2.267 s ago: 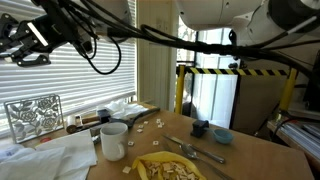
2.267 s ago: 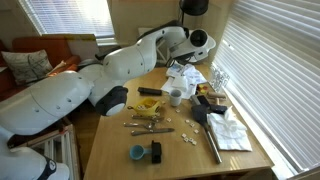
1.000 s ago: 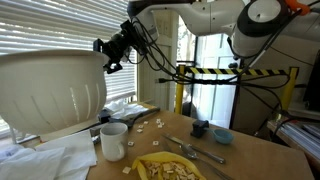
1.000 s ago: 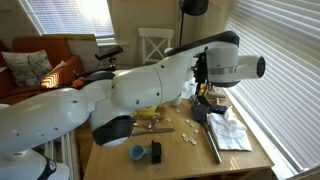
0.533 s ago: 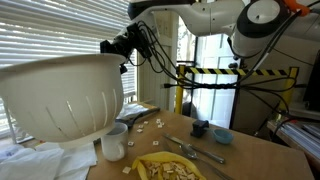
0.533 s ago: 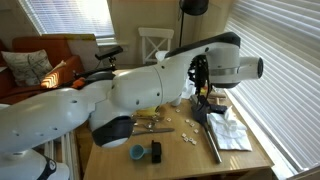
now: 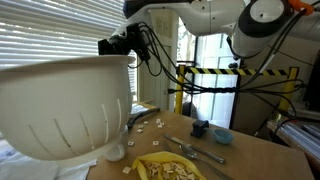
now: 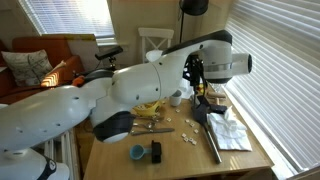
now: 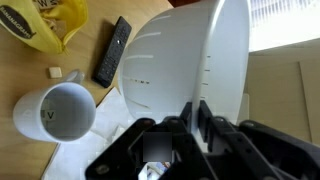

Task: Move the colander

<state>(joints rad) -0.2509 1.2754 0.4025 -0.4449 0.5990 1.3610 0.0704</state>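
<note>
The colander (image 7: 65, 105) still hangs above the table, so my gripper needs to lower it next toward the table's far end (image 7: 82, 168) beside the white mug and let go of the colander's rim.
The large white colander (image 7: 65, 105) with slit holes hangs in the air above the table's corner and fills the left of an exterior view. In the wrist view the colander (image 9: 175, 60) is seen from the side, and my gripper (image 9: 196, 108) is shut on its rim, one finger on each side of the wall. In an exterior view the gripper (image 7: 122, 45) sits at the colander's upper rim. The colander is mostly hidden behind the arm in an exterior view where my gripper (image 8: 194, 72) shows above the table's far end.
A white mug (image 9: 55, 110) stands just below the colander, beside a black remote (image 9: 112, 50) and a yellow pouch of letter tiles (image 9: 45, 25). On the wooden table (image 7: 250, 160) are the pouch (image 7: 165, 168), cutlery (image 7: 195, 150), a blue bowl (image 7: 222, 136) and crumpled cloths (image 8: 232, 128).
The colander, held by my gripper, has swung nearer the camera and to the right, and now covers most of the mug. The gripper stayed shut on the rim.
</note>
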